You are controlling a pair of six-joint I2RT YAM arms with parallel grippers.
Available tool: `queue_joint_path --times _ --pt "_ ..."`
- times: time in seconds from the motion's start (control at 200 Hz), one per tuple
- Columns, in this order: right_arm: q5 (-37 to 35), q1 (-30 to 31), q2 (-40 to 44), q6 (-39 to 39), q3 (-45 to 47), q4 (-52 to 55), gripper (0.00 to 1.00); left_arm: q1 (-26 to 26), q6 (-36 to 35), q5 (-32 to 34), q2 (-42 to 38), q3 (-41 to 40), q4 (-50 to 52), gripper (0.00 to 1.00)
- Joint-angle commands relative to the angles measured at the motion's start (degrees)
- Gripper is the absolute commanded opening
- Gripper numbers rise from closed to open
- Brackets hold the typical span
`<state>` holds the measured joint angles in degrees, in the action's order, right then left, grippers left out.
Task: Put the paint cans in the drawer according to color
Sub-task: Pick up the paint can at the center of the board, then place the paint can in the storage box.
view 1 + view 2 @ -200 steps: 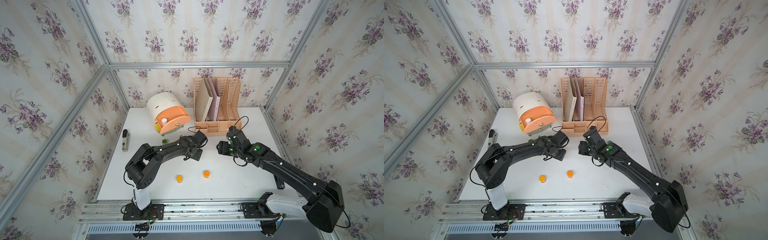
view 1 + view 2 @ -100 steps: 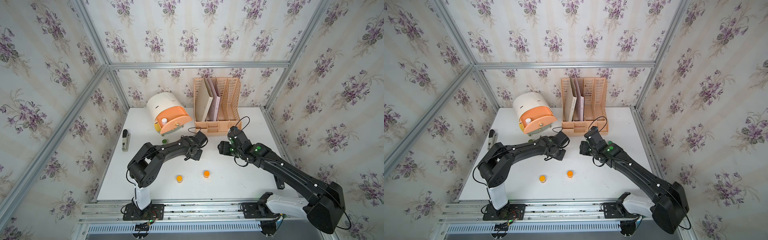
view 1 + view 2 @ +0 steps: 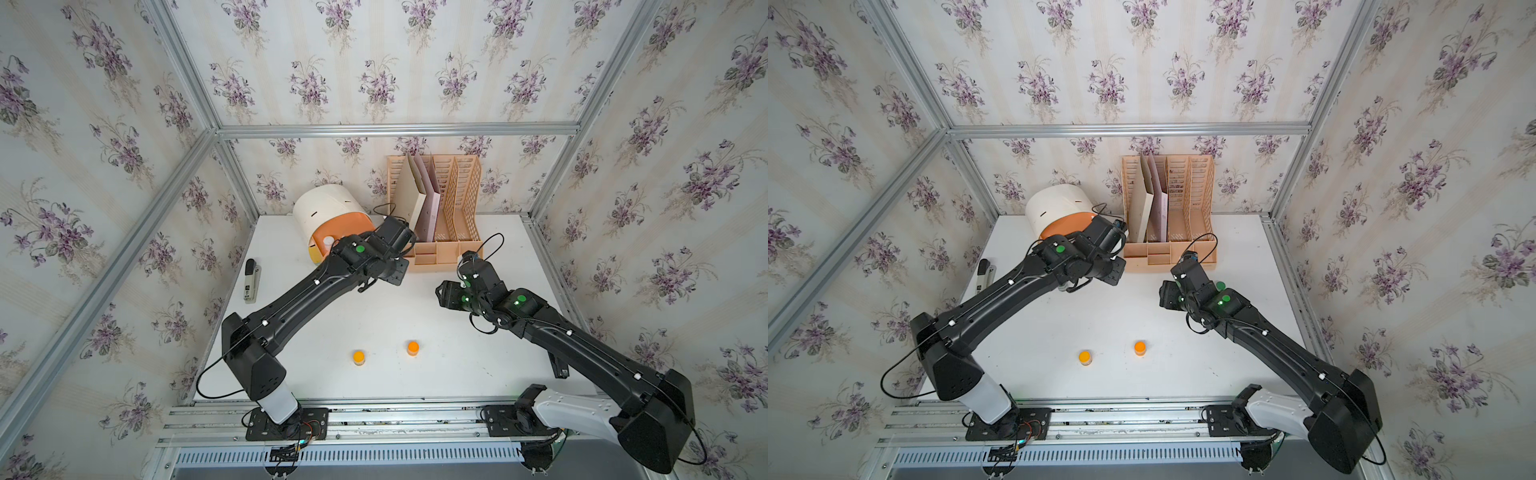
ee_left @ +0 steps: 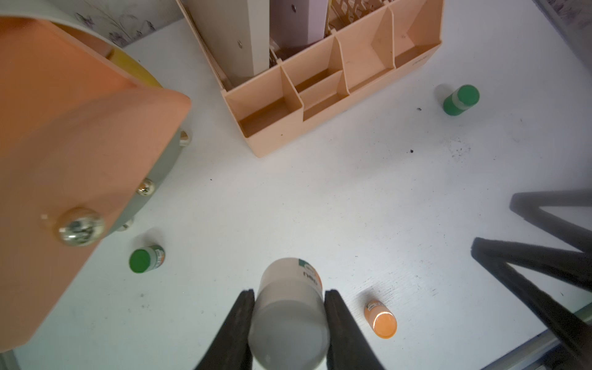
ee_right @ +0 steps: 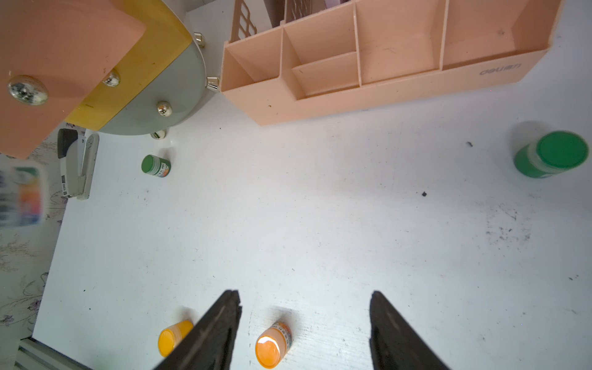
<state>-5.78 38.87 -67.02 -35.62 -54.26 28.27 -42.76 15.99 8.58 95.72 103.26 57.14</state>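
The left gripper needs to move outward next, over the open peach tray's empty side (image 3: 350, 225) (image 4: 58, 70), and release its white paint can there, because a matching white can is already inside.
My left gripper (image 4: 289, 293) is shut on a white paint can (image 4: 288, 320), held above the table just in front of the drawer (image 3: 324, 203). The drawer's peach top tray (image 4: 80, 144) is pulled out, and a white can (image 3: 328, 241) lies in it. My right gripper (image 5: 303, 293) stands open above the table's middle. Two orange cans (image 3: 358, 356) (image 3: 412, 347) stand near the front edge. One green can (image 4: 142, 259) sits by the drawer's foot and another (image 5: 552, 153) sits to the right of the rack.
A peach file rack (image 3: 436, 208) with folders stands at the back, right of the drawer. A black-and-grey stapler (image 3: 250, 279) lies by the left edge. The yellow (image 5: 144, 64) and grey-green (image 5: 166, 89) drawer fronts are closed.
My left gripper has closed on the white can and lifted it off the table, toward the drawer. The right arm has barely shifted.
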Motion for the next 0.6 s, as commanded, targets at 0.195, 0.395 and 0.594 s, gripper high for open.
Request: queue_joint_path --times 0.195,0.395,0.594 --pt "4.4 0.0 -1.5 0.0 0.9 -4.1 0.65 6.1 -6.1 4.4 4.9 18.4 12.4 0.23" --pt "6.3 0.0 -2.3 -0.9 1.9 -5.4 0.65 13.7 -5.4 0.0 7.0 22.1 10.9 0.25" --pt "6.5 0.0 -1.5 -1.0 2.6 -6.0 0.65 19.2 -4.7 -3.0 10.3 25.1 10.9 0.25"
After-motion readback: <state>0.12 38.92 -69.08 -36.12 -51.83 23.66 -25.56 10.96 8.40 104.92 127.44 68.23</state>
